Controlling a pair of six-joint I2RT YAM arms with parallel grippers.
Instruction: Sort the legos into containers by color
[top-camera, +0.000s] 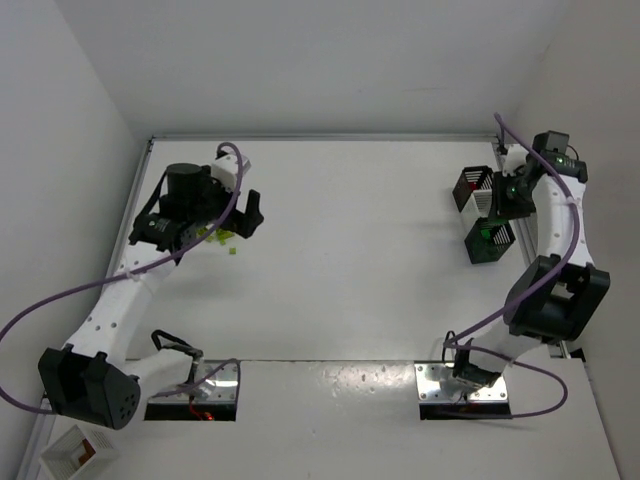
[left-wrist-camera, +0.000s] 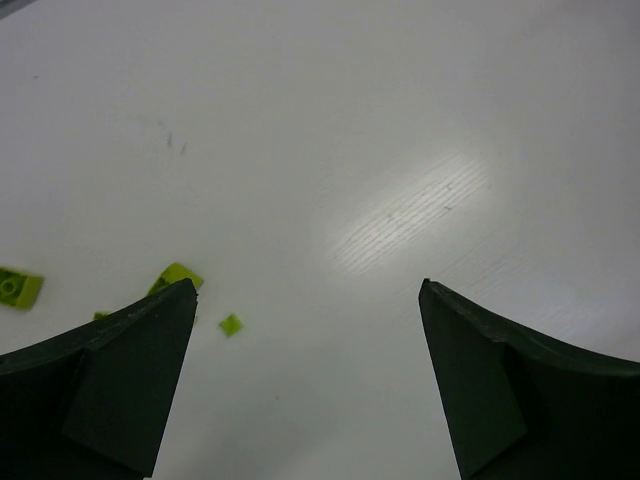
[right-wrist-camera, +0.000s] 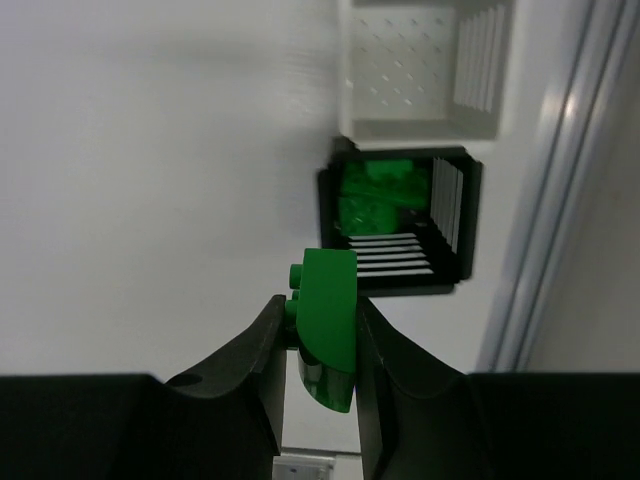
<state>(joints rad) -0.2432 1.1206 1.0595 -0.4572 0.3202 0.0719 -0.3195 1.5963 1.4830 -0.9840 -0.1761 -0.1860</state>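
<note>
Next I will bring my right gripper down toward the right in its wrist view, over the green-filled black bin, which lies below it on that side and holds matching bricks.
My right gripper is shut on a bright green brick and holds it above the table, just short of a black slatted bin that has green bricks inside. In the top view this gripper hangs over the bins at the far right: a black bin with red inside and a black bin with green inside. My left gripper is open and empty over bare table. Lime bricks lie by its left finger; they also show in the top view.
A white slatted bin stands just beyond the green-filled black bin. A metal rail runs along the table's right edge. A white square box with a brown inside sits at the near left corner.
</note>
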